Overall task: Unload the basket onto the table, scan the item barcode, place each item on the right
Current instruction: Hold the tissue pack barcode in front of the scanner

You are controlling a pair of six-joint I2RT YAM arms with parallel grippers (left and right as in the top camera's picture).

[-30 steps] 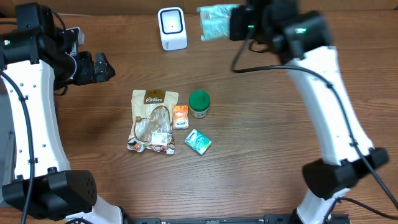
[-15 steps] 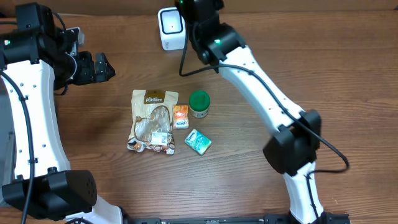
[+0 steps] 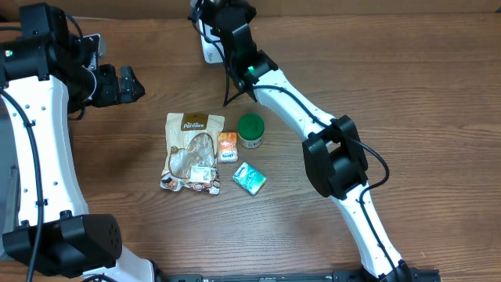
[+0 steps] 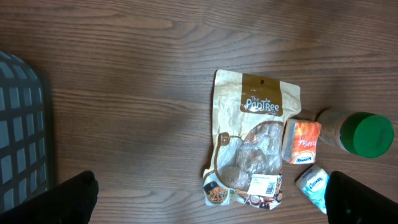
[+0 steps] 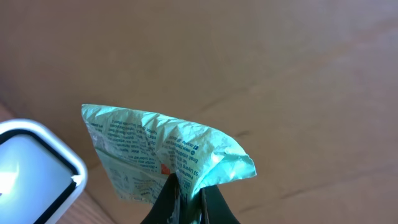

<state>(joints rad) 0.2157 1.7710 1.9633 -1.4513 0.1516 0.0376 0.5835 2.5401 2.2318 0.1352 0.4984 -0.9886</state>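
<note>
The right gripper swings to the right in the overhead view, back and down to release the packet (image 5: pixel 155 149) next, as clear tabletop lies below on that side.
My right gripper (image 5: pixel 190 200) is shut on a crumpled teal packet (image 5: pixel 155 149), pinching its lower edge; the printed side faces the camera. The white scanner (image 5: pixel 31 169) sits just left of the packet in the right wrist view. From overhead, the right arm (image 3: pixel 235 35) covers most of the scanner (image 3: pixel 207 50) at the table's far edge, and the packet is hidden under it. My left gripper (image 3: pixel 130 84) hovers open at the left, holding nothing; its dark fingertips (image 4: pixel 74 198) frame the items below.
Mid-table lie a brown snack pouch (image 3: pixel 192 153), an orange sachet (image 3: pixel 227 146), a green-lidded jar (image 3: pixel 250 131) and a teal tissue pack (image 3: pixel 249 178). A grey basket (image 4: pixel 18 124) shows at the left of the left wrist view.
The right arm swung left from the upper right to over the scanner, carrying the teal packet. The left arm and the table items stayed put.
</note>
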